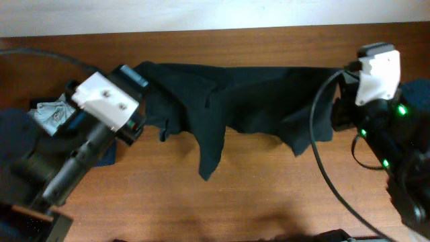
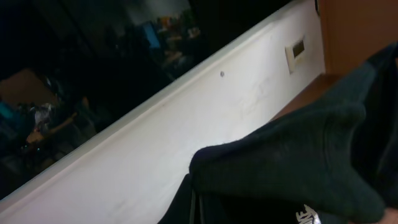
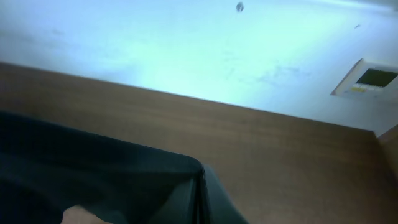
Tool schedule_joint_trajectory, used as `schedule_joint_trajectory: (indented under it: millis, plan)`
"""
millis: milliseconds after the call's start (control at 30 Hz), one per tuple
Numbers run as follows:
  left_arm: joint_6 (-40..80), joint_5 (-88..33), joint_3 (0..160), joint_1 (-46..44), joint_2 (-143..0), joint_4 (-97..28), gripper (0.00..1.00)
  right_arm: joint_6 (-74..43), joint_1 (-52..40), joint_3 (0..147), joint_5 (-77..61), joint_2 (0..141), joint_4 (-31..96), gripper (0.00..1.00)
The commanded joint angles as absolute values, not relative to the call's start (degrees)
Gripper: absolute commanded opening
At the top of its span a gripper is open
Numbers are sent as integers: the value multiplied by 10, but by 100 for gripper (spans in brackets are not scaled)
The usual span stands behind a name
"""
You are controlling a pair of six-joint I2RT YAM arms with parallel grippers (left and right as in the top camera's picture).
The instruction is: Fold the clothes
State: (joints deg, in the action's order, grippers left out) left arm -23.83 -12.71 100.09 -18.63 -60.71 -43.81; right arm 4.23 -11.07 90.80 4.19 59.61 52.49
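I will next lower my right gripper, tilting it downward, to let go of the shirt's end on the far part of the tabletop, because the cloth hangs stretched between both grippers.
The clothes in hand are a black T-shirt [image 1: 235,94], stretched in a band across the far part of the wooden table [image 1: 222,195], its lower edges hanging in points. My left gripper [image 1: 140,84] is shut on the shirt's left end and my right gripper [image 1: 338,87] is shut on its right end. In the left wrist view, black fabric [image 2: 292,162] bunches over the jaws and hides them, and a small white logo [image 2: 308,216] peeks out at the bottom. In the right wrist view, dark cloth [image 3: 112,180] gathers into a pinched fold at the bottom centre.
Other garments lie at the left edge: a grey-blue patterned piece [image 1: 50,114] and a navy one [image 1: 15,138]. A black cable [image 1: 319,148] loops down from the right arm over the table. A white wall [image 3: 186,50] stands behind the table's far edge.
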Motion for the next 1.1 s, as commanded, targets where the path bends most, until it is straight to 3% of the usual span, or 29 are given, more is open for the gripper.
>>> schedule_joint_trajectory:
  millis: [0,300,567,600,633,667,700,800,833,900,1000,1067]
  plan:
    - [-187,-114,1016,-186,-587,-433,0,24,-112,911,71,568,524,4]
    - [-143,-6,1016,-186,-660,-458,0,9,-112,911,45,604,564,4]
    - [-143,63,1016,-181,-864,-392,1,10,-112,910,99,778,521,5]
    - [-148,74,1016,-176,-895,-368,1,12,-111,910,126,805,497,20]
    - [-151,83,1016,-172,-922,-346,7,13,-111,910,159,834,469,42]
    - [-150,100,1016,-165,-954,-321,20,12,-108,910,196,867,443,65]
    - [-150,112,1017,-159,-975,-310,32,12,-107,911,210,883,434,69]
    - [-150,134,1025,-147,-1018,-348,48,9,-96,913,212,921,462,75]
    - [-150,134,1025,-145,-1021,-363,64,3,-93,913,212,924,476,76]
    - [-150,134,1025,-143,-1021,-390,83,-33,-86,913,208,925,498,79]
    - [-150,133,1025,-142,-1015,-422,96,-39,-74,913,157,917,524,83]
    - [-150,133,1025,-142,-1012,-445,98,-39,-68,913,119,915,550,86]
